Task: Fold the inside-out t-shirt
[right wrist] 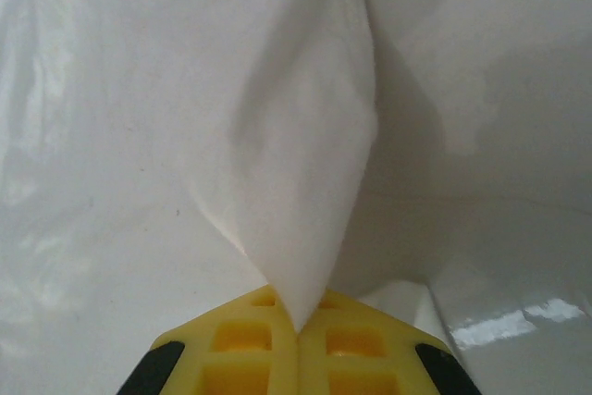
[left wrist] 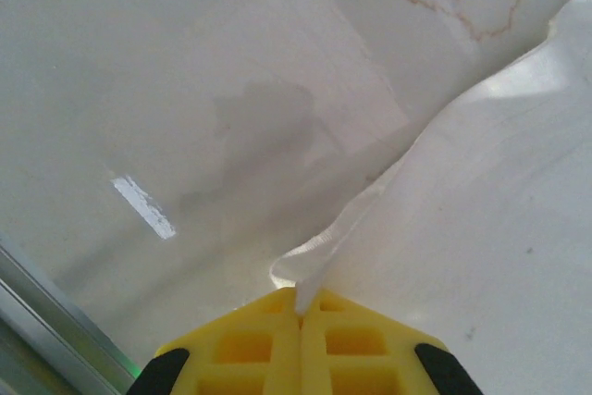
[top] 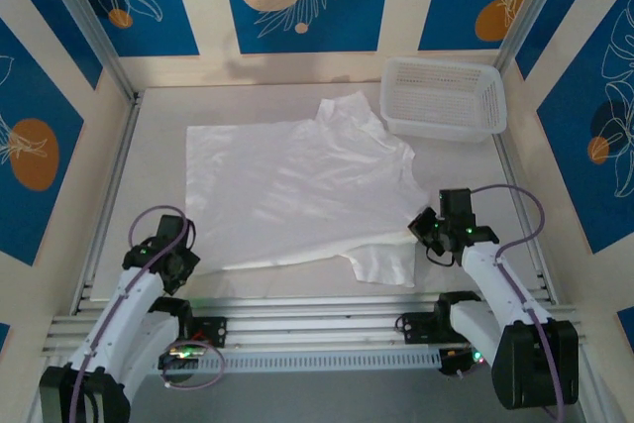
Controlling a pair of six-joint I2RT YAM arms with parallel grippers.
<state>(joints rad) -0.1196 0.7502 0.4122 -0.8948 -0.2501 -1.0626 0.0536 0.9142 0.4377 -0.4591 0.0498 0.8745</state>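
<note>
The t-shirt's flat hem side (top: 206, 205) lies outward. My left gripper needs to carry the pinched corner of the t-shirt outward onto it next and let go, so the near edge of the t-shirt gets folded in.
The inside-out t-shirt (top: 297, 190) lies spread flat on the table, hem to the left, neck and sleeves to the right. My left gripper (top: 180, 263) sits at the shirt's near left corner, shut on it; in the left wrist view its yellow fingers (left wrist: 268, 344) pinch the hem edge of the t-shirt (left wrist: 481, 228). At the near right sleeve, my right gripper (top: 428, 235) is shut on the cloth; the right wrist view shows a peak of the t-shirt (right wrist: 296, 154) drawn up between the closed yellow fingers (right wrist: 342, 349).
A white mesh basket (top: 443, 96) stands at the back right, just beyond the shirt's far sleeve. Metal rails (top: 109, 185) border the table on the left and right. Bare table (left wrist: 185, 90) lies left of the shirt.
</note>
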